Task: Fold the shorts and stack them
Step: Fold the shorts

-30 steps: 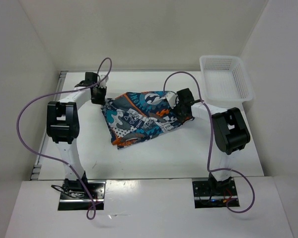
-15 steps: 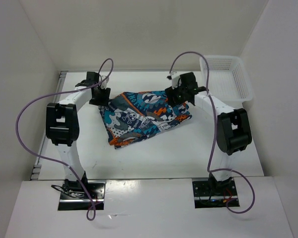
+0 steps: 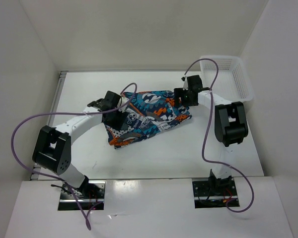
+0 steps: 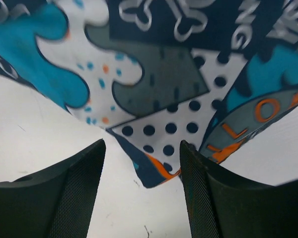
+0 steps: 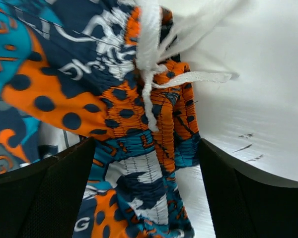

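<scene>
Next I will bring my right gripper down onto the gathered waistband, just beside the white drawstring (image 5: 148, 74), then close it there.
The shorts (image 3: 151, 115), printed in teal, orange, white and black, lie folded in a flat bundle mid-table. My left gripper (image 3: 114, 117) hovers over their near-left part. In the left wrist view it (image 4: 142, 147) stands open, with a loose corner of the shorts (image 4: 156, 171) on the table between the fingers (image 4: 77, 191), ungripped. My right gripper (image 3: 179, 97) is at the bundle's far right end. In the right wrist view it (image 5: 146, 145) is open wide, straddling the gathered waistband (image 5: 154, 163) and white drawstring (image 5: 148, 74) without pinching them.
A white mesh basket (image 3: 244, 83) stands at the back right corner, close behind the right arm. White walls enclose the table on the left, back and right. Purple cables loop over both arms.
Both grippers have opened and let go of the shorts, which now lie flat. The left arm swung right and nearer, over the bundle's left part; the right gripper drew back toward the far right end.
</scene>
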### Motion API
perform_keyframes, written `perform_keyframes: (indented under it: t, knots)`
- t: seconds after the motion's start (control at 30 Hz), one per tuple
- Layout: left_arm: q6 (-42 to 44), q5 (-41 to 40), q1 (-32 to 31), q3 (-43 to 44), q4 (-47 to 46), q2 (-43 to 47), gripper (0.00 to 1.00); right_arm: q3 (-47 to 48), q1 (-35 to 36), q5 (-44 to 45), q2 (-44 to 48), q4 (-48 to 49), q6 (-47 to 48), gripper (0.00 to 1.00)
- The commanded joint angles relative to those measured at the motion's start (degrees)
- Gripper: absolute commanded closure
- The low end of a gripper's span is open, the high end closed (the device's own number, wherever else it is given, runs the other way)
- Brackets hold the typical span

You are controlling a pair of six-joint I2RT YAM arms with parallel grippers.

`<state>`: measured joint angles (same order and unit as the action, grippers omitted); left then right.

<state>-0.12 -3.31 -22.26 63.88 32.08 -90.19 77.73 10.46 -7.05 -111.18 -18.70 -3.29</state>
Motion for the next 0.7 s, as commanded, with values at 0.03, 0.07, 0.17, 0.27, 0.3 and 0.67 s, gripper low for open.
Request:
perform_keyframes:
  t: [0.03, 0.07, 0.17, 0.27, 0.3, 0.67]
  knots:
    - [0.1, 0.6, 0.8, -4.1, 1.8, -0.2, 0.31, 2.0, -0.3, 0.1, -1.3, 0.5, -2.9, 0.11]
    - [0.1, 1.1, 0.8, -4.9, 1.8, -0.2, 0.31, 0.9, -0.3, 0.1, -1.3, 0.5, -3.4, 0.11]
    - [0.1, 3.7, 0.8, -6.8, 1.8, -0.7, 0.31, 0.0, -0.8, 0.1, -2.7, 0.0, -4.2, 0.11]
    - [0.1, 5.1, 0.8, -8.1, 1.8, -3.0, 0.30, 0.0, -0.8, 0.8, -4.1, 0.0, -4.7, 0.19]
    - [0.1, 5.1, 0.8, -8.7, 1.8, -3.7, 0.30, 0.0, -0.8, 1.3, -4.1, 0.0, -5.2, 0.24]
    - [0.1, -0.6, 0.3, -12.9, -2.0, -5.4, 0.30, -2.4, -0.8, -2.5, -3.1, -0.5, -4.2, 0.82]
